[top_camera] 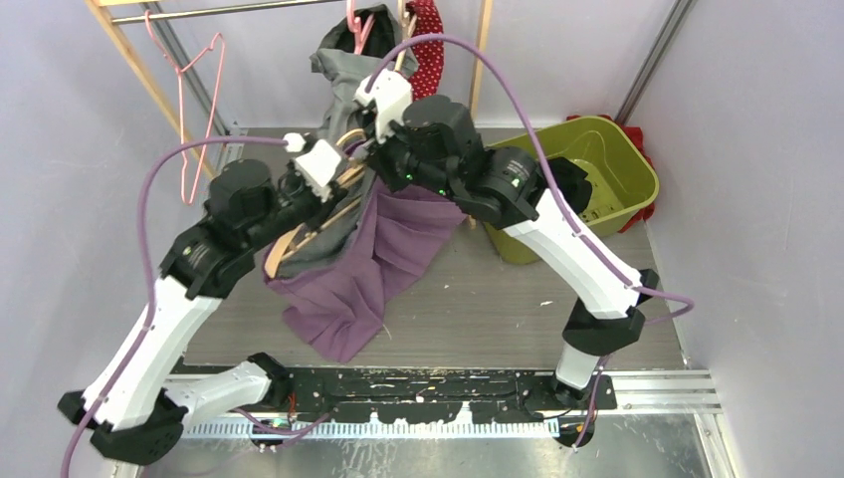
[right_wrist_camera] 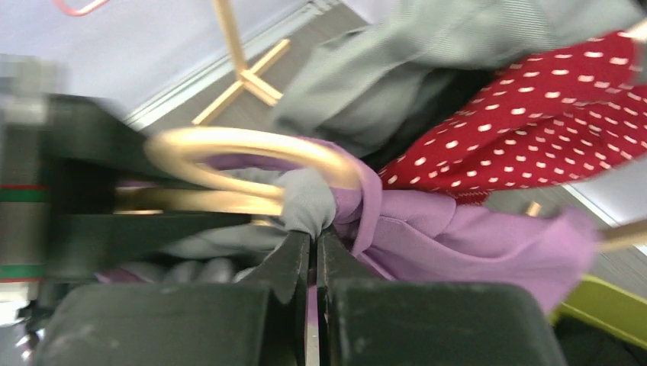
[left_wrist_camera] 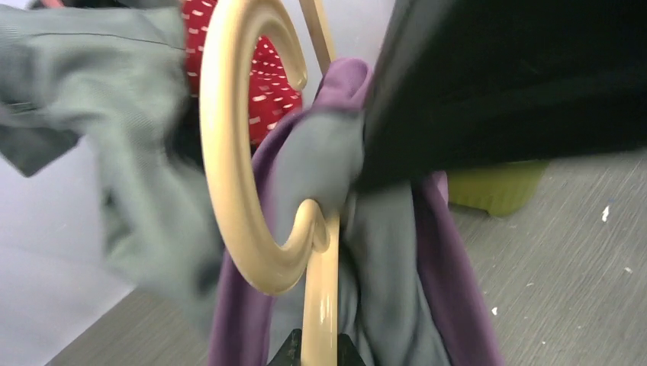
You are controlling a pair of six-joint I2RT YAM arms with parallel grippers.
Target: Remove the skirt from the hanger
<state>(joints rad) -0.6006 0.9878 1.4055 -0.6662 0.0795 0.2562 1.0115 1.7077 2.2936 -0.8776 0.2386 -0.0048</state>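
Observation:
The skirt (top_camera: 370, 267) in my right gripper should go next over the open green bin (top_camera: 599, 181), which is below the gripper and to its right in the top view. Then I should lower the skirt and let it go.
A purple skirt (top_camera: 370, 267) with a grey lining hangs from a beige hanger (top_camera: 296, 239), and its hem trails onto the table. My left gripper (top_camera: 340, 171) is shut on the hanger's shoulder (left_wrist_camera: 320, 305), beside the curled hook (left_wrist_camera: 229, 152). The left fingertips only show at the bottom edge of the left wrist view (left_wrist_camera: 319, 352). My right gripper (right_wrist_camera: 313, 238) is shut on a bunched fold of the skirt (right_wrist_camera: 458, 236), right where it wraps the hanger (right_wrist_camera: 252, 145). In the top view the right gripper (top_camera: 383, 149) sits close beside the left one.
A grey garment (top_camera: 343, 72) and a red dotted garment (top_camera: 428, 45) hang on the wooden rack (top_camera: 129, 60) just behind. A pink wire hanger (top_camera: 194, 90) hangs at the left. A green bin (top_camera: 607, 169) stands at the right on the table (top_camera: 498, 299).

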